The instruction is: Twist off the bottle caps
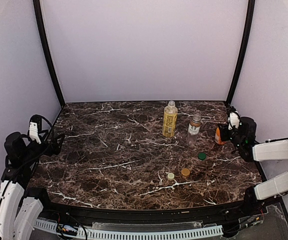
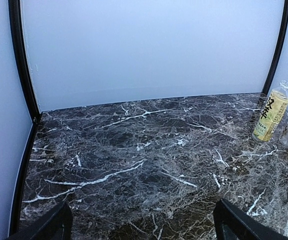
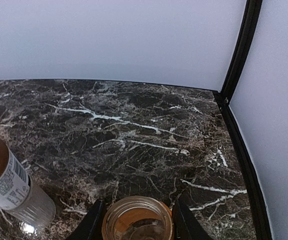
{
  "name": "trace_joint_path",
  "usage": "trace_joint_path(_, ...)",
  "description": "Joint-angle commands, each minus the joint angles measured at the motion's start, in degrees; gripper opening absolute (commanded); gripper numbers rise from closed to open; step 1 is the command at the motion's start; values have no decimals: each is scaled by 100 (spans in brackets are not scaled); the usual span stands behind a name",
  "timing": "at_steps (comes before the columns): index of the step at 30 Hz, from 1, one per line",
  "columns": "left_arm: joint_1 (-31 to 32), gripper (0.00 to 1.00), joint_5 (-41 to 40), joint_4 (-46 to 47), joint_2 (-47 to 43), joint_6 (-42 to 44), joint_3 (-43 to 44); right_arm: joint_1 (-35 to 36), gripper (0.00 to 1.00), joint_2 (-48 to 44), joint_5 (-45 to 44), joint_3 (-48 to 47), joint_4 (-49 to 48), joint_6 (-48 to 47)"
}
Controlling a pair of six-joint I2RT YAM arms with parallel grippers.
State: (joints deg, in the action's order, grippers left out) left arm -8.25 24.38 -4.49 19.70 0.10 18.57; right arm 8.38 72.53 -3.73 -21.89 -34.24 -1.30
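Note:
The robot's right gripper will next move back and down, turning toward the side wall, and let go of the orange bottle (image 3: 137, 220) on the tabletop, since the bottle's opening is uncovered.
Three bottle caps lie loose on the marble table (image 1: 108, 150): a dark green cap (image 1: 201, 156), a pale cream cap (image 1: 171, 176) and a golden tan cap (image 1: 185, 172). The tall yellow-labelled bottle (image 1: 170, 119) and the short clear bottle (image 1: 194, 129) stand uncapped at the back. At the right edge my right gripper (image 1: 223, 134) is shut on the squat orange bottle (image 3: 137, 220), whose mouth is open; one black finger (image 3: 91, 225) rests against each side of it. My left gripper (image 2: 141, 230) is open over bare marble at the far left, holding nothing.
Grey walls with black corner posts (image 1: 47, 55) close in the table on three sides. The right post (image 3: 236, 55) stands just behind the orange bottle. The clear bottle (image 3: 8, 185) is close to the left of my right gripper.

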Motion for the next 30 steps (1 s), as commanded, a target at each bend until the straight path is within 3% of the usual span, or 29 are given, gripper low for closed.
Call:
trace_joint_path(1, -157, 99, 71, -83, -44, -175, -126, -43, 0, 2, -315, 3, -1394, 623)
trace_joint_path(5, -262, 99, 93, -17, -65, -232, -149, 61, 0, -111, -568, -138, -676, 1440)
trace_joint_path(10, -296, 99, 91, 23, -81, -287, -177, 446, 0, -346, -1430, 197, -947, 1502)
trace_joint_path(14, -288, 99, 97, 137, -104, -339, -231, 811, 0, -294, -2021, 71, -491, 1805)
trace_joint_path(17, -298, 99, 66, 137, -156, -357, -235, 1340, 0, -187, -2947, 126, -359, 1930)
trace_joint_path(23, -295, 99, 62, 120, -187, -359, -243, 1389, 0, 165, -3136, 502, -899, 2329)
trace_joint_path(30, -297, 99, 69, 122, -176, -366, -254, 1451, 0, 926, -2660, 800, -2593, 1534)
